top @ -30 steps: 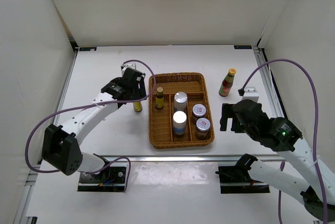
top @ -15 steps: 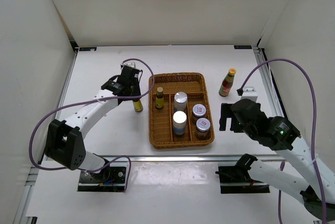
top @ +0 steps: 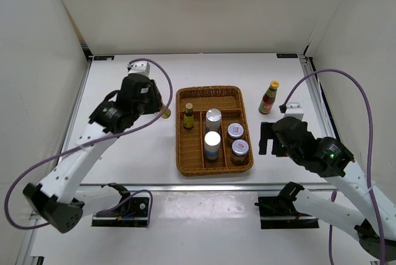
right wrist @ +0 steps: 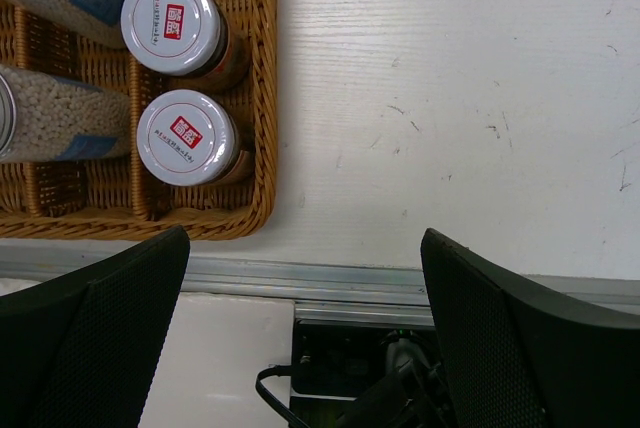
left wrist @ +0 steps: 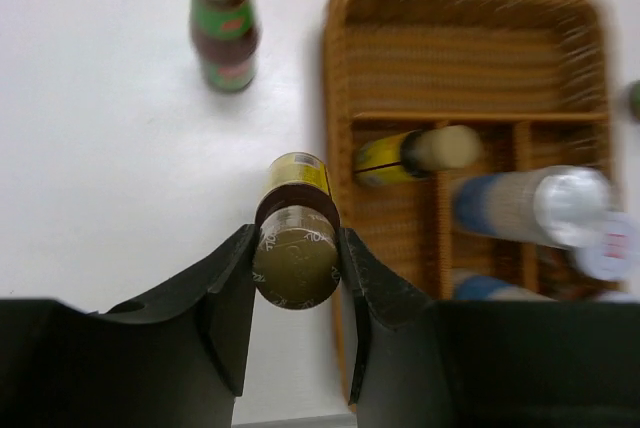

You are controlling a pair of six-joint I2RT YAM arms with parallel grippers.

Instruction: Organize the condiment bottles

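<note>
I need to move my left gripper over the tray's rim, back and down to the empty near end of the other brown bottle's section of the tray, and release the bottle's cap there.
My left gripper (left wrist: 296, 248) (top: 159, 111) is shut on a tiny brown bottle (left wrist: 296, 248) with a yellow label, gripping it just below its cap. It holds the bottle left of the wicker tray (top: 184, 161) (left wrist: 338, 68). Only a bit of that bottle (top: 166, 113) shows in the top view. The tray holds another small brown bottle (top: 189, 115) (left wrist: 410, 153) and several silver-lidded jars (top: 212, 143) (right wrist: 188, 138). One sauce bottle (left wrist: 222, 18) stands left of the tray, a second sauce bottle (top: 268, 97) to its right. My right gripper (top: 267, 138) (right wrist: 305, 348) is open and holds nothing.
A metal rail (right wrist: 400, 278) runs along the table's near edge under my right gripper. White walls close in the table on the left, back and right. My left arm hides the left sauce bottle in the top view.
My left gripper closed on the small brown bottle beside the tray, and the arm rose and drew back with it. The right arm barely shifted.
</note>
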